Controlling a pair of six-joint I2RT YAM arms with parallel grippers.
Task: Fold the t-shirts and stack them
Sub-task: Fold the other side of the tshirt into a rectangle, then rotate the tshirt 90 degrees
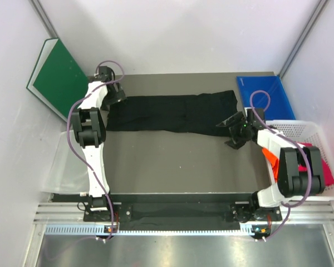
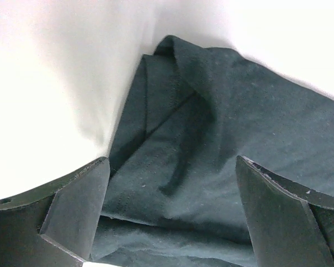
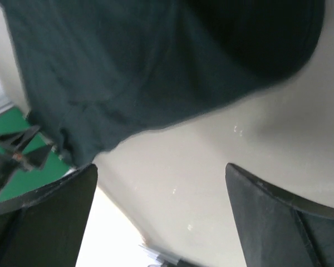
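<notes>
My left gripper moves down onto the black t-shirt's end (image 1: 116,104) (image 2: 170,161) by the green board next, just short of its far corner, since layered cloth lies between the spread fingers.
The black t-shirt (image 1: 175,113) lies folded into a long band across the far half of the table. My left gripper (image 1: 114,99) is open over its left end; in the left wrist view the dark cloth (image 2: 211,139) fills the space between the spread fingers, with a folded corner at the top. My right gripper (image 1: 234,132) is open just off the shirt's right near corner; in the right wrist view the black cloth (image 3: 156,61) lies ahead and bare table shows between the fingers. A magenta-pink shirt (image 1: 325,172) and an orange one (image 1: 272,159) lie in the white basket (image 1: 323,133).
A stiff green board (image 1: 60,78) leans at the back left. A blue board (image 1: 266,95) lies at the back right corner. A clear plastic bin (image 1: 58,167) stands left of the table. White walls stand close at the left, back and right.
</notes>
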